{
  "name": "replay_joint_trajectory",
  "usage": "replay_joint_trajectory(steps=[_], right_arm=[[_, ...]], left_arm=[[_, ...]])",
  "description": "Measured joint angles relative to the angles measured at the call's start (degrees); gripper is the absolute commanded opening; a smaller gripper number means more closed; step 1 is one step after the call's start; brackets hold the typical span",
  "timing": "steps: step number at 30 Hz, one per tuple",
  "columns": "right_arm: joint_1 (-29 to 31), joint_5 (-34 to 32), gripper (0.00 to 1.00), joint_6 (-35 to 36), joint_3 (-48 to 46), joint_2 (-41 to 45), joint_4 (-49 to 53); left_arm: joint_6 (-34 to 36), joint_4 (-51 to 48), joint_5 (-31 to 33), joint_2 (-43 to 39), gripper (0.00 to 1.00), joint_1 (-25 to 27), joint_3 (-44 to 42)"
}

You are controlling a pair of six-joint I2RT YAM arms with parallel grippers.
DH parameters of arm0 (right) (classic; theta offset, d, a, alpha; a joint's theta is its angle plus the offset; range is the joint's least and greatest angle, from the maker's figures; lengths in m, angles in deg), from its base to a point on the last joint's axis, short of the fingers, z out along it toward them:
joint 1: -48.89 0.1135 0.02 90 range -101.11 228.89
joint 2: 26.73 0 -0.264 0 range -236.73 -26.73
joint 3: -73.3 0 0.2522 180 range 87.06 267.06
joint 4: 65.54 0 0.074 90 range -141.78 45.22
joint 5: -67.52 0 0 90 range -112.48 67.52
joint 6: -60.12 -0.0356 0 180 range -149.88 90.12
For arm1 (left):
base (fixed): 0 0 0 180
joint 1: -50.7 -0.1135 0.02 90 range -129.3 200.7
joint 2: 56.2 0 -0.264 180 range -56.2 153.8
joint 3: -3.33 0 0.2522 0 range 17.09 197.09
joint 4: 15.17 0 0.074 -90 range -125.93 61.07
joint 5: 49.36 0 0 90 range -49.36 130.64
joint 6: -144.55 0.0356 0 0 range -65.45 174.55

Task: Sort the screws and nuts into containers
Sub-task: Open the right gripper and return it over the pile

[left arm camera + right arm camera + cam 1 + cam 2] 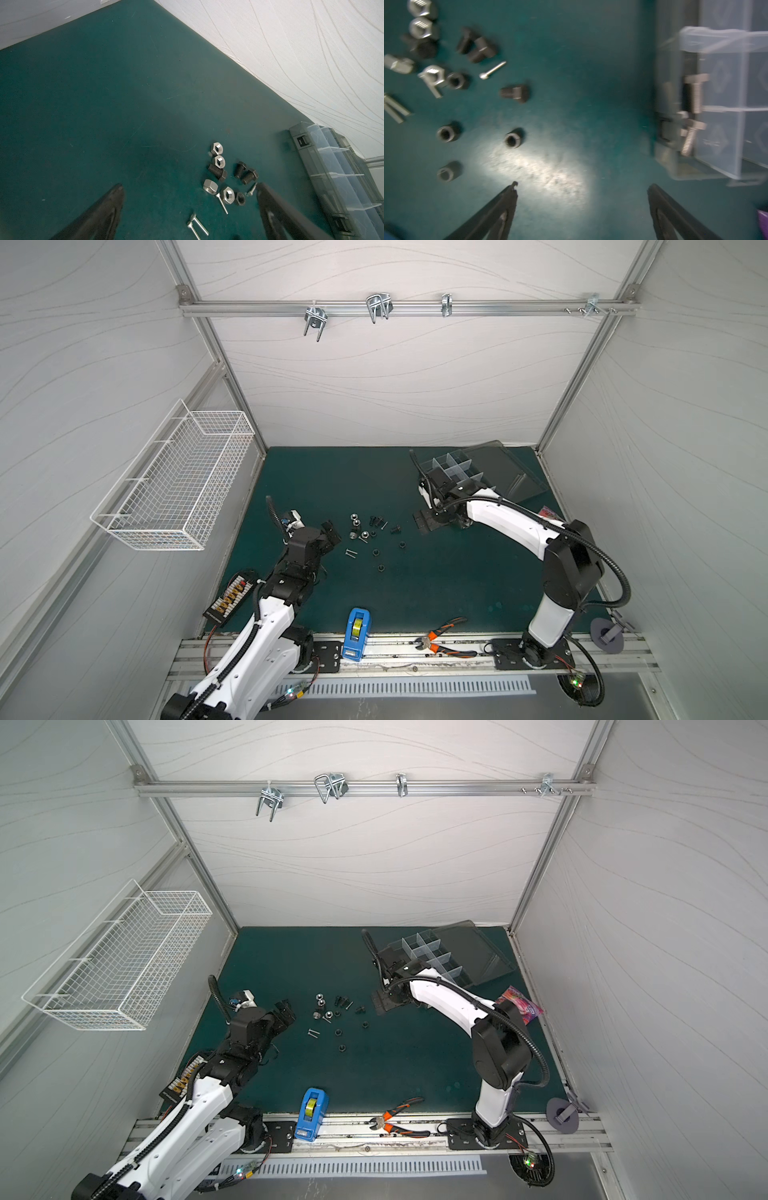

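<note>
My right gripper needs to move away from the organizer box (457,468) next and go down open around the small black nut nearest the box (402,544), because there is bare mat all around that nut.
Loose screws (379,524) and nuts (355,517) lie scattered mid-mat in both top views. In the left wrist view I see silver nuts (217,148), black bolts (217,172) and thin silver screws (197,226). My left gripper (190,185) stands open just left of the pile (320,1006). The clear grey organizer box (457,468) sits at the back right with its lid (507,472) folded open. Silver hex bolts (693,97) lie in a near compartment. My right gripper (583,185) hangs open and empty over bare mat beside the box's near corner. Black nuts (511,140) lie to its side.
A white wire basket (178,481) hangs on the left wall. Along the front edge are a blue tape dispenser (355,632) and orange-handled pliers (444,639). A connector board (232,597) lies by the left arm. A pink packet (521,1006) lies near the right wall.
</note>
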Motion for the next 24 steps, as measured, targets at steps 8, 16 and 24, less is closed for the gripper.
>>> replay_joint_trajectory(steps=[8,16,24], right_arm=[[4.2,5.0,0.87,-2.2,2.3,-7.1,-0.7],[4.6,7.8,0.69,-2.9,4.4,-11.9,-0.6],[5.4,9.3,0.53,-2.8,7.3,-16.1,-0.5]], left_arm=[[0.0,0.0,0.0,0.0,1.0,0.0,0.0],[0.0,0.0,0.0,0.0,1.0,0.0,0.0],[0.0,0.0,0.0,0.2,1.0,0.0,0.0]])
